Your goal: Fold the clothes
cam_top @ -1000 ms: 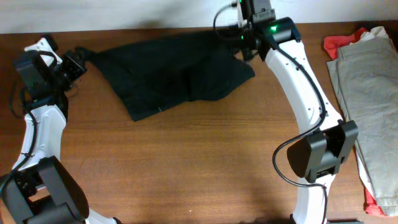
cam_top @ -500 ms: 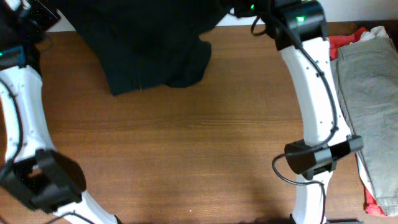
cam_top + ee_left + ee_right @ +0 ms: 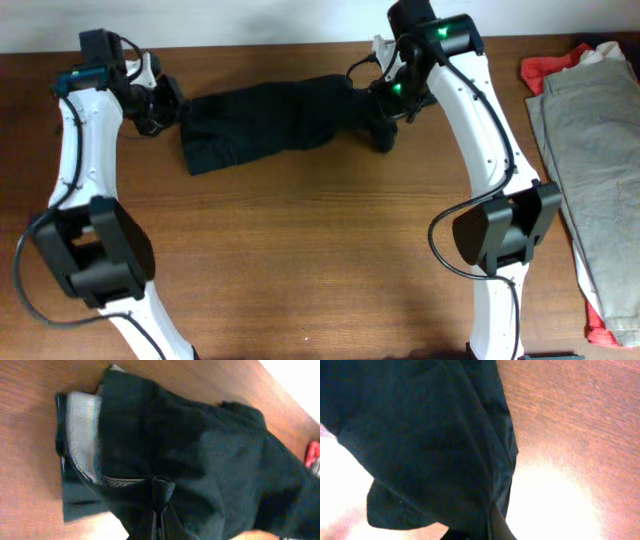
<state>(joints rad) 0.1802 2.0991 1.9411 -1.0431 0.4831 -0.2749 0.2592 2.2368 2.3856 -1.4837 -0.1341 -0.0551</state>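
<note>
The robot's right gripper should next draw the cloth's end back and down to the bare near tabletop and release it there, because the garment still hangs between both grippers and isn't spread on the table yet.
A black garment point(image 3: 270, 125) hangs stretched and bunched above the far part of the wooden table point(image 3: 300, 260). My left gripper point(image 3: 168, 103) is shut on its left end; in the left wrist view the black cloth point(image 3: 190, 455) is pinched between the fingers point(image 3: 159, 510), and a grey mesh lining point(image 3: 82, 430) shows at its edge. My right gripper point(image 3: 388, 100) is shut on its right end; the dark cloth point(image 3: 420, 440) covers about the left half of the right wrist view, and the fingers point(image 3: 487, 530) show at the bottom edge, pinching it.
A stack of clothes lies at the table's right edge: a beige garment point(image 3: 590, 150) on top of a red one point(image 3: 548, 70). The white wall runs behind the table's far edge.
The garment was lifted high toward the camera half a second ago; it now hangs narrower and bunched between both grippers, above the table.
</note>
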